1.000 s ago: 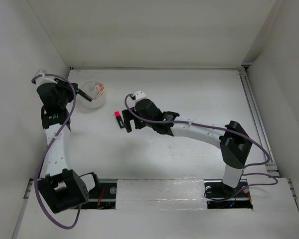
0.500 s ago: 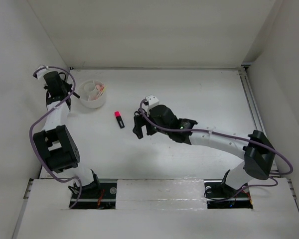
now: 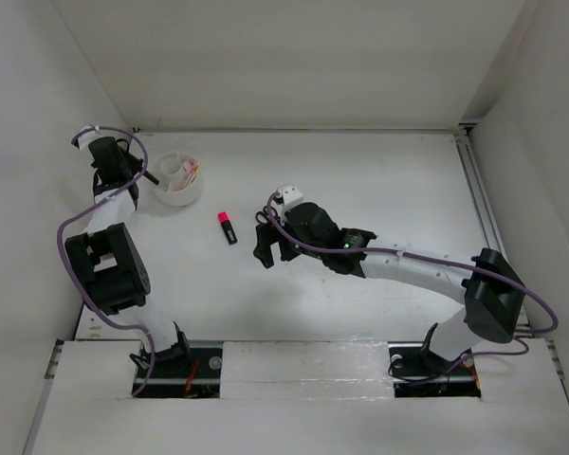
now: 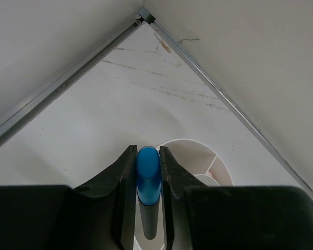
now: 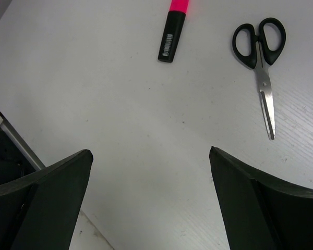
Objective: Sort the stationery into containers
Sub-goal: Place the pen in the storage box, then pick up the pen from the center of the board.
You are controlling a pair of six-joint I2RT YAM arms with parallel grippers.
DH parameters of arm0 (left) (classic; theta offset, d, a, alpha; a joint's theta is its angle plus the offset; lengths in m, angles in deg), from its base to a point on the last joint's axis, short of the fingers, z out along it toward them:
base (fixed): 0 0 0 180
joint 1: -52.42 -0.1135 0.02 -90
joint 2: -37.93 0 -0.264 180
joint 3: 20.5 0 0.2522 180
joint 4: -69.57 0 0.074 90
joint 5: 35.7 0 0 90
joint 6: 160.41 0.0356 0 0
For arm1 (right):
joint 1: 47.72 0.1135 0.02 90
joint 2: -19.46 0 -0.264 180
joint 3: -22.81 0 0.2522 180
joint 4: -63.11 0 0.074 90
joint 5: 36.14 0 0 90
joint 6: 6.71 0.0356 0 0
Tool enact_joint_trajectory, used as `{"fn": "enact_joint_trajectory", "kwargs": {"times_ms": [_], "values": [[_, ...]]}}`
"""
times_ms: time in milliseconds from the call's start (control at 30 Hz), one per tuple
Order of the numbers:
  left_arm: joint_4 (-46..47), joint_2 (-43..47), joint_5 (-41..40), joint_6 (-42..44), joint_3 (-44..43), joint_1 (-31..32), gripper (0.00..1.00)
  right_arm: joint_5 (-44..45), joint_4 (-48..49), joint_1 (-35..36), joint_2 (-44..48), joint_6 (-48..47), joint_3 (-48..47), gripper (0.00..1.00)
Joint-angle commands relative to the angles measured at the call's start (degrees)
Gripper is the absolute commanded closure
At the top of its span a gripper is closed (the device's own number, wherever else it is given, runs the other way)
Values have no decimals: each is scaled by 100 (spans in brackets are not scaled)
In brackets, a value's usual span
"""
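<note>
The left gripper moves toward the tub next. It then releases the blue-and-black highlighter (image 4: 147,172) inside the tub's rim, since the highlighter's black end points into an open section of the tub.
My left gripper (image 4: 147,156) is shut on the blue-and-black highlighter (image 4: 147,172), which hangs over the near rim of the round white tub (image 4: 218,164). From above, the left gripper (image 3: 144,176) is at the left edge of the tub (image 3: 175,196), and pink and yellow pencils (image 3: 192,170) lie inside. The pink-and-black highlighter (image 3: 227,227) lies on the table. My right gripper (image 3: 266,244) hovers to its right, open and empty. In the right wrist view the pink-and-black highlighter (image 5: 173,31) and black-handled scissors (image 5: 262,57) lie beyond the open gripper (image 5: 150,151).
White walls close in the table on the left, back and right. The left arm's elbow (image 3: 109,270) stands against the left wall. A metal rail (image 3: 479,204) runs along the right side. The front ledge (image 3: 294,370) holds both arm bases.
The right gripper has drawn back to the right, away from the pink-and-black highlighter. The left arm has folded closer to the wall, its gripper still at the tub with the blue highlighter.
</note>
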Motion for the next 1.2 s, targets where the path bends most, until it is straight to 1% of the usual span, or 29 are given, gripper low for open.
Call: {"fn": "enact_joint_trajectory", "kwargs": {"times_ms": [0, 267, 300, 367, 433, 467, 500, 567, 600, 667, 700, 733, 800, 833, 900, 933, 967, 1000, 1033, 1067, 1100, 1133, 1167], "values": [[468, -122, 272, -196, -200, 22, 100, -63, 306, 36, 117, -44, -112, 0], [338, -474, 447, -249, -261, 22, 99, -63, 306, 36, 3, -97, -165, 0], [337, -474, 544, -249, -261, 22, 88, -63, 306, 36, 2, -97, -165, 0], [337, -474, 658, -249, -261, 22, 71, -63, 306, 36, -59, -97, -226, 0], [337, -474, 825, -249, -261, 22, 61, -63, 306, 36, -199, -97, -297, 0], [398, -387, 826, -249, -201, 22, 53, -63, 306, 36, -200, -97, -358, 0], [477, -308, 922, -249, -200, 22, 48, -63, 306, 36, -295, -97, -454, 0], [547, -36, 1089, -319, -69, 22, 43, -63, 306, 36, -524, -149, -586, 0], [626, 61, 1177, -319, -68, 22, 36, 15, 219, 36, -621, -149, -683, 0], [426, 324, 1177, -451, -138, 22, 28, 68, 87, 36, -928, -272, -1016, 0], [234, 421, 1177, -451, -234, 22, 15, 68, 86, 36, -1060, -273, -1148, 0], [75, 509, 1177, -503, -296, 22, 0, 129, -10, 36, -1200, -351, -1471, 0], [-346, 773, 915, -565, -594, 22, 0, 182, -334, 36, -1727, -404, -1894, 0], [-940, 843, 766, -626, -717, 22, 0, 244, -466, 36, -1912, -404, -2114, 0], [-1628, 1027, 310, -767, -1156, 22, 0, 367, -808, 36, -2474, -404, -2755, 0], [-2328, 1029, 168, -768, -1323, 22, 0, 515, -924, 36, -2659, -404, -2967, 0], [-2674, 1116, 19, -863, -1499, 22, 0, 517, -1055, 36, -3061, -404, -3456, 0], [-2982, 1212, -165, -943, -1788, 22, 0, 621, -1213, 36, -3274, -465, -3731, 0], [-3246, 1274, -219, -996, -1895, 22, 0, 744, -1598, 36, -3502, -466, -4038, 0], [-3710, 1344, -272, -1118, -1974, 22, 0, 867, -1767, 36, -3731, -466, -4328, 2], [-3923, 1432, -351, -1224, -1975, 22, 0, 868, -1916, 36, -4151, -466, -4879, 4], [-4100, 1650, -343, -1329, -1923, -30, 0, 868, -2222, 36, -4355, -466, -5163, 5], [-4154, 1783, -169, -1330, -1801, -100, 0, 920, -2321, 36, -4540, -518, -5392, 6]]}}
